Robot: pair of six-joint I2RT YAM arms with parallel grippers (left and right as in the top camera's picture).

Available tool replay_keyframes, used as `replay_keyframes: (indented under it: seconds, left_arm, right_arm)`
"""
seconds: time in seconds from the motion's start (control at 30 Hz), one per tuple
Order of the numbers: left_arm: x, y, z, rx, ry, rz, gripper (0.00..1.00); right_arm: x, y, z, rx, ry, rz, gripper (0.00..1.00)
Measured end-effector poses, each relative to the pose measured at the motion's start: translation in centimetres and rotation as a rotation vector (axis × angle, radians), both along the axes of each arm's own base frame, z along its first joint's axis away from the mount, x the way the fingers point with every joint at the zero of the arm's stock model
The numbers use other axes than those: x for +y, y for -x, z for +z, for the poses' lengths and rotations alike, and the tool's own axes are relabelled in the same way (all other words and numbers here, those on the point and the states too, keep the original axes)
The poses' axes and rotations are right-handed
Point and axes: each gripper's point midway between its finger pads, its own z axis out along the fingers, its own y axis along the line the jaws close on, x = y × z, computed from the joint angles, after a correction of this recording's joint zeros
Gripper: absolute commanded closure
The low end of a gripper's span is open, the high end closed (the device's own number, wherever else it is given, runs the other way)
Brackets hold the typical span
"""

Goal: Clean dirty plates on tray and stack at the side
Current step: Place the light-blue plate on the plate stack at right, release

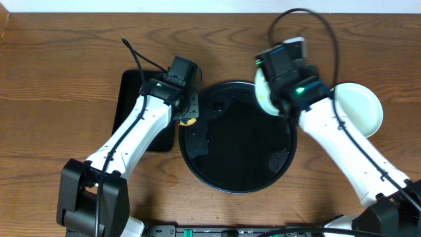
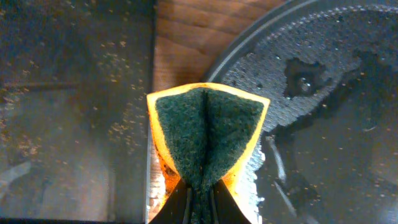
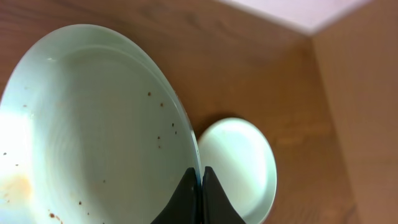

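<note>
Next I will move my right gripper to the right in the overhead view and down onto the second pale plate, since it lies beside the tray [image 1: 230, 158] as the stack's base.
The round black tray [image 1: 230, 158] lies mid-table, wet and with no plate on it. My right gripper [image 1: 275, 99] is shut on the rim of a pale mint-blue plate [image 1: 262, 95] and holds it on edge over the tray's far right rim. In the right wrist view this plate [image 3: 93, 124] shows brown specks and a faint smear, pinched in the gripper [image 3: 200, 186]. A second pale plate [image 1: 360, 108] [image 3: 239, 165] lies on the table to the right. My left gripper [image 1: 189, 118] [image 2: 200, 199] is shut on a folded yellow-green sponge [image 2: 207, 134] at the tray's left rim [image 2: 323, 124]. The yellow plate is out of view.
A smaller rectangular black tray [image 1: 131, 99] [image 2: 68, 112] lies left of the round tray, with a narrow strip of wooden table [image 2: 186, 37] between them. A black cable [image 1: 141, 56] runs along the top of the left arm. A white wall borders the table's far edge.
</note>
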Motion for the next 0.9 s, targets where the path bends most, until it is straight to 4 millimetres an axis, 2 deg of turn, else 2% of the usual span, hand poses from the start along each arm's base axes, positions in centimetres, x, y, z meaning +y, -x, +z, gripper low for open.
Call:
replay_keyframes:
  seconds: [0.13, 0.37, 0.5, 0.63, 0.8, 0.87, 0.9]
  left_arm:
    - [1.6, -0.5, 0.0, -0.003, -0.011, 0.009, 0.93]
    - [6.5, -1.7, 0.0, -0.008, -0.039, 0.069, 0.92]
    - [8.7, -2.3, 0.1, -0.022, -0.054, 0.080, 0.92]
    - [9.6, -3.1, 0.3, -0.050, -0.066, 0.060, 0.92]
    - [9.6, -3.6, -0.6, -0.045, -0.082, 0.016, 0.93]
    - [9.6, -3.6, -1.1, -0.033, -0.086, 0.009, 0.92]
    - [9.6, -3.6, -1.4, -0.027, -0.088, 0.005, 0.92]
  right_arm:
    - [-4.8, 0.0, -0.8, 0.020, -0.058, -0.132, 0.99]
    - [-13.7, 1.7, -1.7, 0.053, -0.105, -0.369, 0.99]
    - [-17.3, 2.9, -2.1, 0.060, -0.143, -0.467, 0.99]
    - [-19.6, 3.7, -3.0, 0.060, -0.190, -0.529, 0.99]
    - [-21.1, 4.5, -5.2, 0.079, -0.243, -0.571, 0.98]
    - [-21.4, 4.7, -6.2, 0.084, -0.265, -0.581, 0.88]
    - [-21.4, 4.8, -6.8, 0.089, -0.280, -0.584, 0.80]
